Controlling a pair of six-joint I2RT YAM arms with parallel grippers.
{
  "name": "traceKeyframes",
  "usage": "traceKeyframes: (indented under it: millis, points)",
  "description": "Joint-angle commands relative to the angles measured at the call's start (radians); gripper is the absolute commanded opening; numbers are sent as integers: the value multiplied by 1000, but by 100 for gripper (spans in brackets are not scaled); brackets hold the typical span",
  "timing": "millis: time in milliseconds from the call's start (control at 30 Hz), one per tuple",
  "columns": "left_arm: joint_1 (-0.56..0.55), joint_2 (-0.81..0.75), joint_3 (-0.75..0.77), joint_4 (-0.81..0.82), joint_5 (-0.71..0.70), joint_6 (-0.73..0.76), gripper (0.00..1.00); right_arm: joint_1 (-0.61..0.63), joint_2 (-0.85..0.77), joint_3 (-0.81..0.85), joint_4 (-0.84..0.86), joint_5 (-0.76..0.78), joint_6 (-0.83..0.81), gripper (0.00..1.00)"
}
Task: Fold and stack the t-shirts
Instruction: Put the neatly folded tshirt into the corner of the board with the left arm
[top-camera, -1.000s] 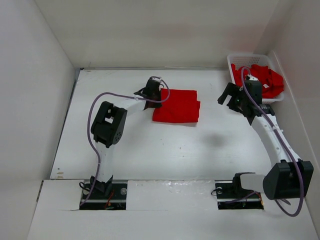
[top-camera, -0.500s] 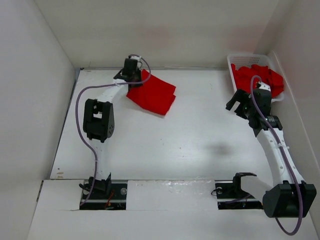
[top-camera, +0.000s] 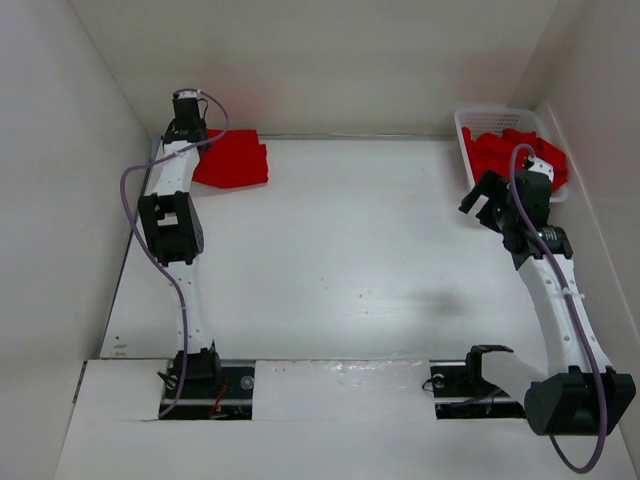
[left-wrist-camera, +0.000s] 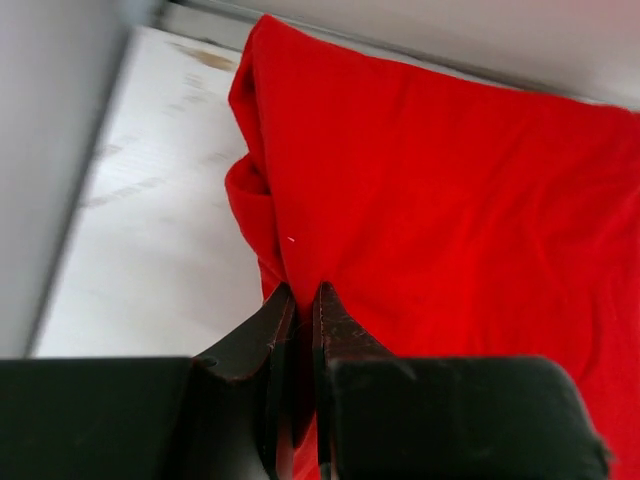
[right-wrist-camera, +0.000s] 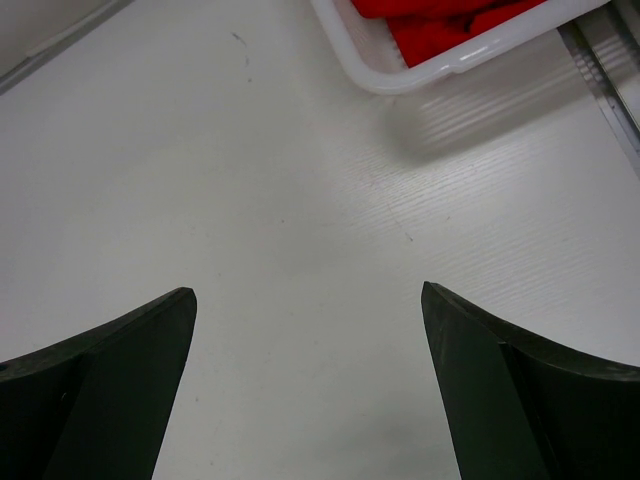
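The bare table can be seen between shirt and wall (left-wrist-camera: 178, 250), so my left gripper will next slide the pinched edge of the shirt toward the nearby side wall and open there.
A folded red t-shirt (top-camera: 235, 160) (left-wrist-camera: 450, 200) lies flat in the far left corner of the table, against the back wall. My left gripper (top-camera: 192, 148) (left-wrist-camera: 305, 292) is shut on that shirt's near left edge, with red cloth pinched between the black fingers. More red t-shirts (top-camera: 512, 150) (right-wrist-camera: 440, 20) lie crumpled in the white basket (top-camera: 466, 128) (right-wrist-camera: 440, 70) at the far right. My right gripper (top-camera: 488, 200) (right-wrist-camera: 308, 292) hangs open just in front of the basket, over bare table, holding nothing.
The left wall runs close beside the left arm and the folded shirt. The right wall and a metal rail (right-wrist-camera: 600, 70) run beside the basket. White tabletop (top-camera: 350, 260) spreads between the two arms.
My left arm has dragged the folded shirt from the table's middle back into the far left corner. The right gripper has shifted slightly right and nearer the basket, staying open.
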Motion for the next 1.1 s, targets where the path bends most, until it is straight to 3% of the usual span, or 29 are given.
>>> traceKeyframes:
  millis: [0, 233, 567, 600, 633, 667, 900, 1067]
  points:
    - [21, 14, 124, 15, -85, 57, 0, -8, 0, 56, -2, 27, 22, 100]
    - [52, 69, 178, 58, -171, 138, 0, -8, 20, 94, -34, 27, 40, 100]
    - [114, 78, 210, 58, -162, 128, 3, 35, 38, 103, -61, 58, 60, 100]
    - [114, 78, 210, 58, -162, 128, 15, 35, 38, 103, -61, 58, 60, 100]
    - [114, 78, 210, 58, -153, 128, 72, 35, 47, 112, -61, 58, 60, 100]
    - [114, 78, 210, 58, -153, 116, 99, 35, 47, 112, -61, 58, 60, 100]
    - [114, -37, 122, 40, 2, 16, 100, 44, 47, 112, -80, 67, 49, 100]
    - [36, -178, -4, 40, -2, 5, 100, 44, 10, 74, -71, 67, 40, 100]
